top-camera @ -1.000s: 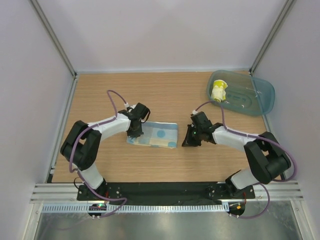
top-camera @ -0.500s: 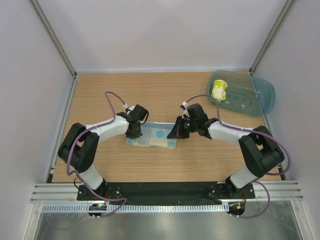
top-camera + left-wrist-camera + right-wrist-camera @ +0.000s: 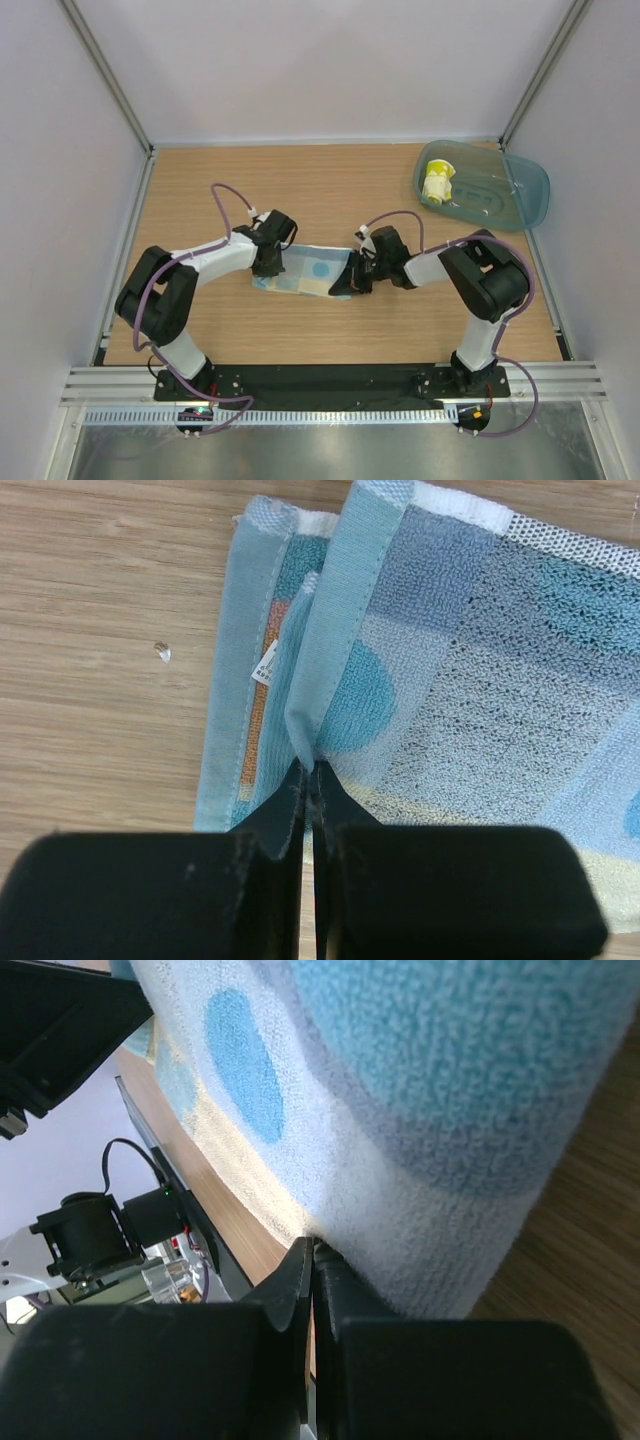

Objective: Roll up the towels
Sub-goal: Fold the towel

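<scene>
I will move my right gripper outward from the towel's near edge along this end and release at the towel's far corner [image 3: 347, 252], outward of my fingers.
A light blue towel [image 3: 315, 270] lies folded flat on the wooden table in the middle. At its left end, my left gripper [image 3: 268, 262] is shut on a raised fold of its hem [image 3: 330, 650], which runs down into the jaws [image 3: 310, 770]. My right gripper [image 3: 345, 283] is at the towel's right end, shut, with its tips [image 3: 313, 1245] touching the near edge of the towel [image 3: 420, 1110]; nothing shows between them. A yellow towel [image 3: 437, 182] sits rolled up inside the teal tray.
The translucent teal tray [image 3: 520, 195] stands at the back right corner. Grey walls and metal posts close in the table on three sides. The arms' black base rail [image 3: 330, 380] runs along the near edge. A small speck [image 3: 163, 652] lies left of the towel.
My right arm has swung left from open table to the towel's right end, its jaws shut throughout. My left gripper stayed at the left end and closed fully on the fold.
</scene>
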{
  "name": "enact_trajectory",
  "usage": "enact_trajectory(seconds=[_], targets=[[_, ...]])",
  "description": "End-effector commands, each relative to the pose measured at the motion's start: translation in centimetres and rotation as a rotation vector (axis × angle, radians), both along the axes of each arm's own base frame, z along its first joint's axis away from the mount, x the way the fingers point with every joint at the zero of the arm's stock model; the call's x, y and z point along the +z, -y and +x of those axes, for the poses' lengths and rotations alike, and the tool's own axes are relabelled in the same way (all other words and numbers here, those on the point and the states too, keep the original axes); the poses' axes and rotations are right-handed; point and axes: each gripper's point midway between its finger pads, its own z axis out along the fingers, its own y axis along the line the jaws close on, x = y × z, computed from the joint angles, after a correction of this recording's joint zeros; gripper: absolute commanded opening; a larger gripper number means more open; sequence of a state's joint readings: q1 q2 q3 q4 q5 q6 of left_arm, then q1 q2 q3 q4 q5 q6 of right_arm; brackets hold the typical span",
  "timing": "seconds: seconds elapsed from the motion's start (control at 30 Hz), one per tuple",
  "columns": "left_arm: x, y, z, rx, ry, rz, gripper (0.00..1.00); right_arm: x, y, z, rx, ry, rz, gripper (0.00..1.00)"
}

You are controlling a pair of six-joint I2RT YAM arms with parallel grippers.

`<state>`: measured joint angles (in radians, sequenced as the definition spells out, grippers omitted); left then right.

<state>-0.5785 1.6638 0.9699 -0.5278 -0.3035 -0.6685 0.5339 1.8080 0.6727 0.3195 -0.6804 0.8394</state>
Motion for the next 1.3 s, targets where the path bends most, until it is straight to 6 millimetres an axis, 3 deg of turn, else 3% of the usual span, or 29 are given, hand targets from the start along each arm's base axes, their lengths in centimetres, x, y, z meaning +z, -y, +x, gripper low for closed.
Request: enact_trajectory(seconds=[0.0, 0.3, 0.43, 0.53, 0.63, 0.73, 0.77, 0.83, 0.87, 0.93, 1.0, 1.07, 1.13, 1.17, 1.27], targets=[[0.2, -0.2, 0.2, -0.028, 0.021, 0.015, 0.00, -2.7, 1.7, -0.9, -0.023, -0.027, -0.044, 0.01], [-1.4, -2.4, 0.4, -0.023, -0.034, 0.081, 0.00, -4.8, 4.2, -3.1, -0.044, -0.054, -0.090, 0.01], [-1.7, -2.3, 0.5, -0.024, -0.049, 0.080, 0.01, -5.0, 4.5, -3.4, -0.045, -0.057, -0.099, 0.01], [-2.0, -2.4, 0.5, -0.024, -0.070, 0.098, 0.07, -4.5, 4.4, -3.2, -0.048, -0.049, -0.091, 0.01], [-1.6, -3.0, 0.5, -0.001, -0.066, 0.128, 0.20, -3.6, 4.4, -3.1, -0.044, -0.043, -0.093, 0.01], [-0.4, -3.9, 0.6, 0.036, -0.048, 0.165, 0.34, -1.9, 4.3, -2.5, -0.029, -0.001, -0.104, 0.02], [0.6, -3.7, 1.1, 0.049, -0.024, 0.156, 0.37, -0.3, 3.9, -1.5, -0.026, 0.046, -0.090, 0.04], [1.9, -4.1, 1.6, 0.074, 0.004, 0.176, 0.43, 0.5, 4.1, -1.4, -0.010, 0.055, -0.116, 0.08], [2.9, -4.1, 1.9, 0.078, 0.012, 0.179, 0.45, 2.2, 3.8, -0.4, -0.011, 0.104, -0.107, 0.13], [4.8, -4.5, 2.4, 0.099, 0.051, 0.196, 0.47, 3.6, 3.8, -0.1, -0.008, 0.116, -0.115, 0.19], [7.1, -4.4, 2.8, 0.113, 0.084, 0.189, 0.47, 5.9, 3.6, 0.5, -0.001, 0.152, -0.111, 0.25], [8.5, -4.3, 2.7, 0.118, 0.095, 0.191, 0.41, 8.3, 3.0, 1.5, 0.013, 0.203, -0.087, 0.29], [10.3, -3.0, 2.8, 0.095, 0.135, 0.173, 0.41, 9.7, 2.8, 1.8, 0.018, 0.214, -0.083, 0.30], [10.6, -2.6, 2.5, 0.088, 0.136, 0.168, 0.41, 10.8, 2.5, 2.5, 0.018, 0.242, -0.072, 0.30], [10.9, -0.7, 1.5, 0.053, 0.134, 0.076, 0.39, 11.6, 2.0, 3.7, 0.012, 0.259, -0.071, 0.29]])
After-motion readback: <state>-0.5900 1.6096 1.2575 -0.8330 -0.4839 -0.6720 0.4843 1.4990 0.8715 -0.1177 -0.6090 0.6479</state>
